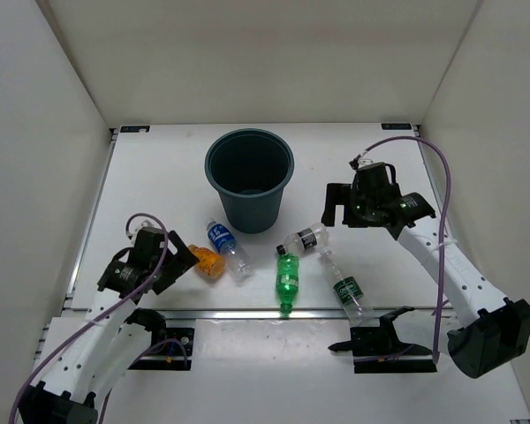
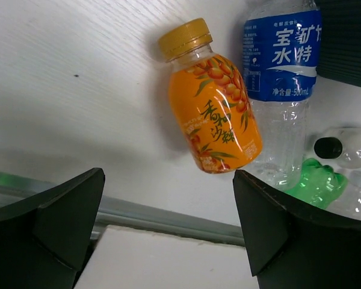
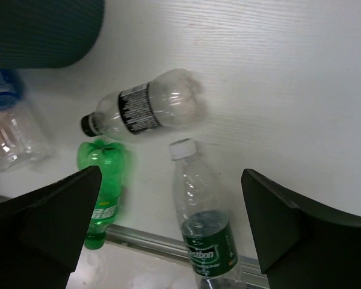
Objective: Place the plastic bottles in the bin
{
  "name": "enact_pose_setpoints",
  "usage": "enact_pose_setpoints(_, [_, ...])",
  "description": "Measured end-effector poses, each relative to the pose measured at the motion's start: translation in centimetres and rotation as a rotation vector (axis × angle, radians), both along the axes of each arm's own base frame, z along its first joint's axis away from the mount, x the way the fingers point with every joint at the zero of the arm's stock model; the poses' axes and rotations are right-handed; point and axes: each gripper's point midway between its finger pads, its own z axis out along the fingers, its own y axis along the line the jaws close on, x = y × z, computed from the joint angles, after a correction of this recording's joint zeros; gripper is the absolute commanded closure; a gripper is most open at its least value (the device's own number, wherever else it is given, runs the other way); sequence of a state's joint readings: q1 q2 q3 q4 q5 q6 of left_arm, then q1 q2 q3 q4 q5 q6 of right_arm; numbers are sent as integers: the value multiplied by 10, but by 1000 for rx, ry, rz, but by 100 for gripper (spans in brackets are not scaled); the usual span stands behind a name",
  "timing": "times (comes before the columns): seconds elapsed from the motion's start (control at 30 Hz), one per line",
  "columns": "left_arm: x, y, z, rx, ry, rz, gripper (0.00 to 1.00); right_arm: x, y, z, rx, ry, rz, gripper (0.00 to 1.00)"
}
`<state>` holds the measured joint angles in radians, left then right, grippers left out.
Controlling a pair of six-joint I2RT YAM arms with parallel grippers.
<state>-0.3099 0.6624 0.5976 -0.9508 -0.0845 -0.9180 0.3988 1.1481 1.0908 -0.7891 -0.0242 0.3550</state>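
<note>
The left gripper will next move down and toward the right in the top view and bring its fingers around the lower body of the orange bottle, since the bottle lies beyond the fingers.
Five plastic bottles lie on the white table in front of the bin (image 1: pixel 249 177), a round dark teal bucket. The stubby orange bottle (image 1: pixel 209 262) (image 2: pixel 213 114) lies next to the clear blue-label bottle (image 1: pixel 227 249) (image 2: pixel 281 78). The green bottle (image 1: pixel 288 278) (image 3: pixel 102 180) lies in the middle. To its right are a clear bottle with a black label (image 1: pixel 302 239) (image 3: pixel 141 108) and one with a dark green label (image 1: pixel 346 287) (image 3: pixel 207 229). My left gripper (image 1: pixel 181 262) (image 2: pixel 168 205) is open and empty, just left of the orange bottle. My right gripper (image 1: pixel 336 208) (image 3: pixel 171 205) hangs open and empty above the two dark-label bottles.
White walls close in the table on the left, back and right. A metal rail (image 1: pixel 247 312) runs along the near edge, under the near ends of the green and dark-green-label bottles. The bin's wall (image 3: pixel 42 30) fills the upper left of the right wrist view.
</note>
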Motion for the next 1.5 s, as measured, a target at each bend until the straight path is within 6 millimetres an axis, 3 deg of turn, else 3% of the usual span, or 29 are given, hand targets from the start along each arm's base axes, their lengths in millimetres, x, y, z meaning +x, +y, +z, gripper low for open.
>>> enact_pose_setpoints(0.23, [19, -19, -18, -84, -1, 65, 1, 7, -43, 0, -57, -30, -128, 1])
enact_pose_setpoints(0.37, [32, -25, -22, -125, -31, 98, 1, 5, -53, -1, -86, -35, -146, 1])
enact_pose_setpoints(0.53, [35, -32, -42, -121, 10, 106, 4, 3, -70, -12, -114, -5, -186, 1])
enact_pose_setpoints(0.7, [32, -31, -58, -122, 19, 119, 23, 0, -84, -20, -124, 23, -227, 1])
enact_pose_setpoints(0.83, [35, -31, -61, -111, 12, 113, 33, -6, -84, -28, -124, 49, -223, 0])
enact_pose_setpoints(0.97, [37, -26, -60, -80, -6, 109, 51, -11, -82, -33, -120, 59, -216, 1])
enact_pose_setpoints(1.1, [36, -13, -53, -29, -20, 112, 55, -17, -82, -31, -111, 50, -211, 1])
enact_pose_setpoints(1.17, [42, -7, -32, 8, -59, 106, 54, -18, -82, -29, -108, 39, -210, 1])
enact_pose_setpoints(1.23, [54, -7, 4, 29, -137, 89, 53, -19, -81, -28, -106, 34, -203, 0])
enact_pose_setpoints(1.4, [106, -22, 139, 48, -449, -11, 48, -35, -64, -42, -89, 65, -100, 1])
enact_pose_setpoints(1.43, [116, -30, 163, 59, -501, -40, 40, -39, -58, -46, -80, 76, -68, 1])
enact_pose_setpoints(1.5, [137, -55, 210, 84, -602, -117, 39, -48, -45, -52, -65, 96, -5, 1])
